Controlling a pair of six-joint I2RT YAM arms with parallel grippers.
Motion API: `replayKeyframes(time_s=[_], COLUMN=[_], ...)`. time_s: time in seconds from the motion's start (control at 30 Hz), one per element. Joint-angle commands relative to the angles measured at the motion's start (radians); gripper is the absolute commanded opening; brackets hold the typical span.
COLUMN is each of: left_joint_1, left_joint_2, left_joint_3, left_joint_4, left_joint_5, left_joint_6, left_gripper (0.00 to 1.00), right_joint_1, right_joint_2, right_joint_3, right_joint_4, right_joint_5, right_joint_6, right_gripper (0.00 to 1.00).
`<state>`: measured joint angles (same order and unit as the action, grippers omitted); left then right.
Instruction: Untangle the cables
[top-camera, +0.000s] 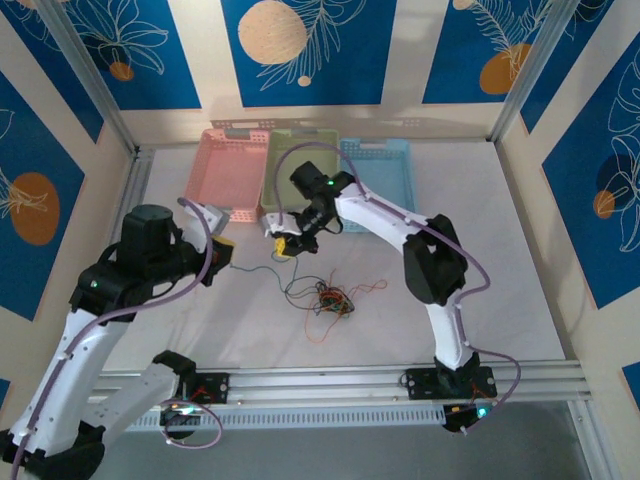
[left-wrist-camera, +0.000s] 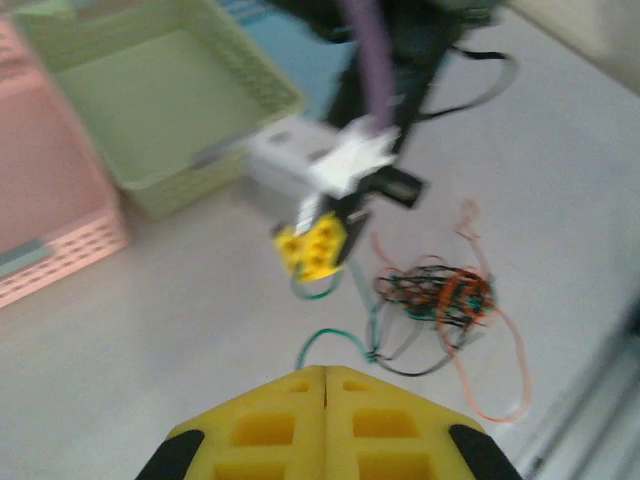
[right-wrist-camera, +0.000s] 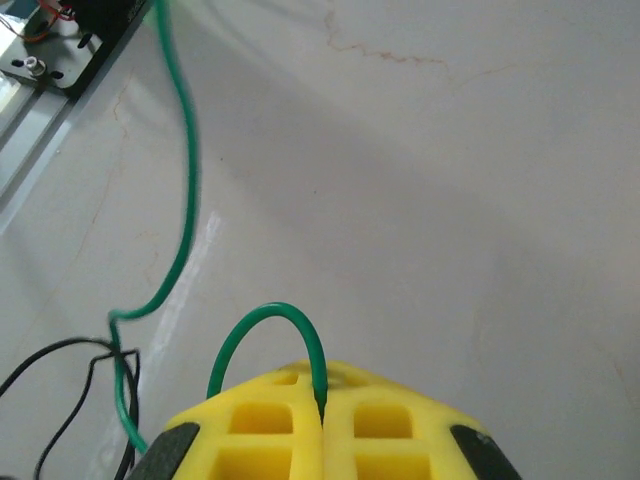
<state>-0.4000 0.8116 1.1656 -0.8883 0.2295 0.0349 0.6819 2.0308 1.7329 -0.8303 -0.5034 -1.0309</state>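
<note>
The loop needs to go toward the near edge of the blue basket next, carried by my right gripper away from my left gripper, to straighten the green cable.
The cables (top-camera: 330, 298) lie as a small knot of black, orange-red and green wires on the white table, also in the left wrist view (left-wrist-camera: 445, 295). A green cable (left-wrist-camera: 335, 335) runs from the knot to my left gripper (left-wrist-camera: 327, 372), which is shut, and its end vanishes under the tip. My left gripper (top-camera: 224, 254) sits left of the knot. My right gripper (right-wrist-camera: 322, 385) is shut on a loop of the green cable (right-wrist-camera: 265, 312). It hangs above the table just up-left of the knot (top-camera: 285, 245). A black cable (right-wrist-camera: 50, 360) crosses beside it.
Three baskets stand at the back of the table: pink (top-camera: 228, 165), green (top-camera: 300, 150) and blue (top-camera: 385, 165). An aluminium rail (top-camera: 330, 380) with the arm bases runs along the near edge. Patterned walls enclose the table on three sides.
</note>
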Motion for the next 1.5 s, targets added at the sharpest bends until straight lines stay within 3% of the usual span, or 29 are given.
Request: replayKeyframes(time_s=[0.0,0.07,0.2,0.33,0.43,0.87,1.0,1.07,1.13,1.2,1.3,1.47], left_joint_1=[0.008,0.009,0.008,0.009,0.009,0.008,0.009,0.009,0.009,0.009,0.009,0.009], left_joint_2=[-0.069,-0.122,-0.254,-0.322,-0.350,-0.357,-0.306,-0.264,-0.212,-0.151,-0.074,-0.050], left_joint_3=[-0.025,-0.038,-0.081,-0.096,-0.109,-0.118,-0.095,-0.065,-0.012,0.055,0.156,0.200], left_joint_4=[-0.001,-0.015,0.025,0.075,0.120,0.209,0.228,0.232,0.209,0.152,0.050,0.034], left_joint_5=[-0.255,-0.338,-0.379,-0.412,-0.392,-0.318,-0.179,-0.096,-0.030,0.002,0.010,0.046], left_joint_6=[-0.120,-0.185,-0.258,-0.297,-0.325,-0.352,-0.340,-0.334,-0.315,-0.296,-0.273,-0.273], left_gripper=[0.00,0.00,0.00,0.00,0.00,0.00,0.00,0.00,0.00,0.00,0.00,0.00], right_joint_1=[-0.131,-0.219,-0.374,-0.495,-0.572,-0.592,-0.526,-0.477,-0.423,-0.377,-0.350,-0.234], right_joint_2=[-0.216,-0.332,-0.491,-0.519,-0.528,-0.539,-0.575,-0.581,-0.592,-0.612,-0.670,-0.783], right_joint_3=[-0.201,-0.380,-0.662,-0.742,-0.842,-0.925,-0.902,-0.856,-0.820,-0.809,-0.832,-0.878], right_joint_4=[0.253,0.476,0.820,0.953,1.087,1.019,0.969,0.883,0.786,0.735,0.713,0.720], right_joint_5=[-0.123,-0.118,0.007,0.075,0.047,0.060,0.033,0.044,0.150,0.259,0.322,0.290], right_joint_6=[0.227,0.417,0.744,1.048,1.227,1.260,1.212,1.188,1.179,1.177,1.207,1.215], right_gripper=[0.00,0.00,0.00,0.00,0.00,0.00,0.00,0.27,0.50,0.58,0.63,0.70])
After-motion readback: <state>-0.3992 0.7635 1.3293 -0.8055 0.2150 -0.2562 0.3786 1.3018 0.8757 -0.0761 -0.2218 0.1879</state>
